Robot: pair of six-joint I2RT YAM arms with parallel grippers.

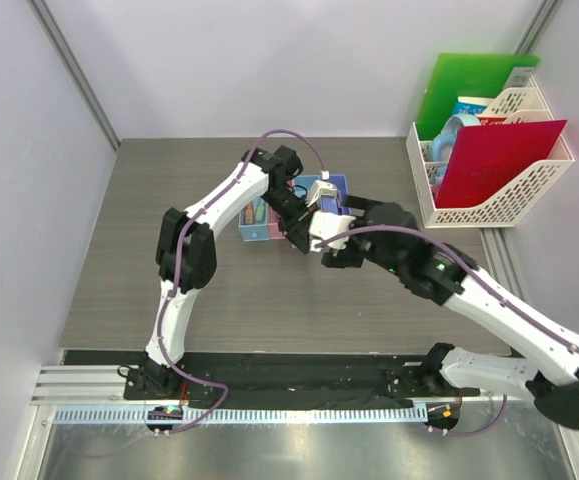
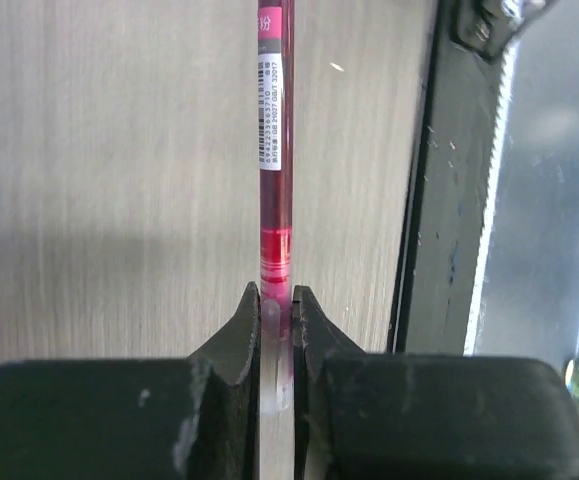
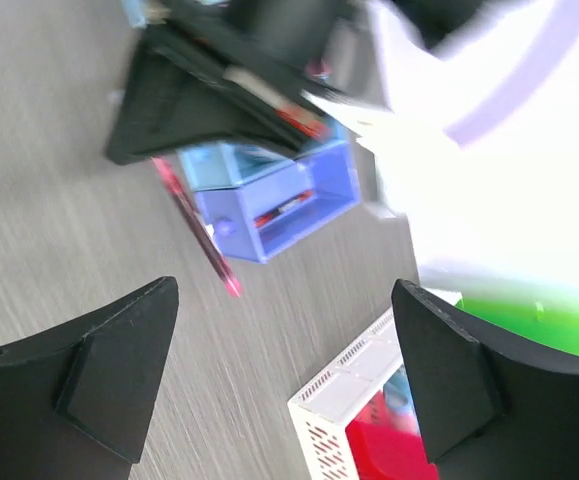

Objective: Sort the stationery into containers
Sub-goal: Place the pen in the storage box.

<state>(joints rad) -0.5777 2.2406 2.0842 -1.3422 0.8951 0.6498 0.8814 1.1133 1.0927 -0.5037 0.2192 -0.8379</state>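
Note:
My left gripper should move outward next, because the purple-blue end bin that already holds a red pen lies that way. It should turn the held pen along the bin, lower it and let it go.
My left gripper (image 2: 276, 300) is shut on the end of a thin dark-red pen (image 2: 274, 150), which points away from it over the wood table. In the top view this gripper (image 1: 297, 230) hangs just in front of the row of translucent bins (image 1: 257, 232). The right wrist view shows the held pen (image 3: 194, 230) slanting down beside the purple-blue end bin (image 3: 309, 215), which holds another red pen (image 3: 284, 207). A light blue bin (image 3: 234, 165) adjoins it. My right gripper (image 3: 284, 340) is open and empty, close to the right of the left gripper (image 1: 331, 245).
A white mesh file rack (image 1: 514, 205) stands at the back right with a red folder (image 1: 494, 160), a green folder (image 1: 464, 85) and a tape roll (image 1: 456, 128). Its corner shows in the right wrist view (image 3: 344, 400). A black strip (image 2: 439, 200) marks the table's near edge.

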